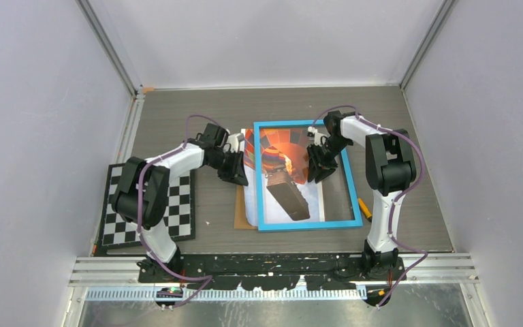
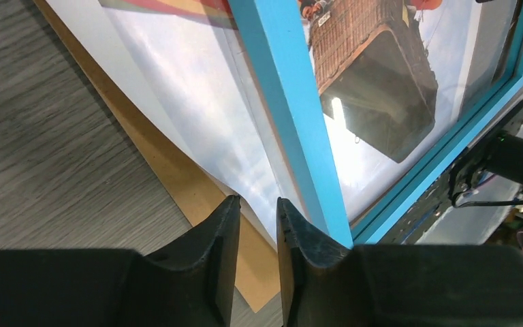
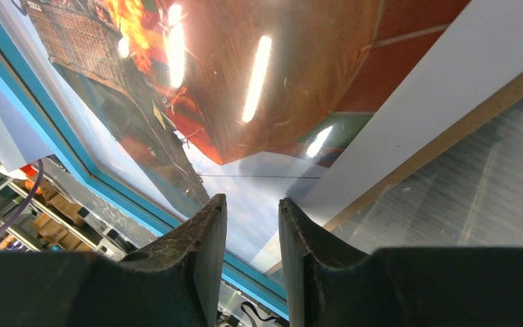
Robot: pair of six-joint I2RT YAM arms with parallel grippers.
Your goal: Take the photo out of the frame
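The left gripper needs to turn in line with the photo's thin white edge (image 1: 247, 192) (image 2: 231, 182) first, to then move along it away from the robot's base.
The frame (image 1: 310, 225), with its bright-blue border, lies flat mid-table. The photo (image 1: 250, 201), a hot-air balloon print, is shifted left and sticks out past the frame's left side on a brown backing board (image 1: 240, 214). My left gripper (image 1: 237, 176) hovers at that exposed left edge. In the left wrist view its fingers (image 2: 259, 204) stand a narrow gap apart and hold nothing, with the photo (image 2: 191, 88) and the blue bar of the frame (image 2: 289, 102) just beyond. My right gripper (image 1: 317, 170) sits over the frame's glass; its jaws (image 3: 252, 203) are open and empty above the photo (image 3: 279, 82).
A black-and-white checkerboard (image 1: 150, 211) lies at the left beside the left arm. A small yellow-orange stick (image 1: 364, 208) lies just right of the frame. Grey walls close the table on three sides, and a metal rail (image 1: 449, 266) runs along the near edge.
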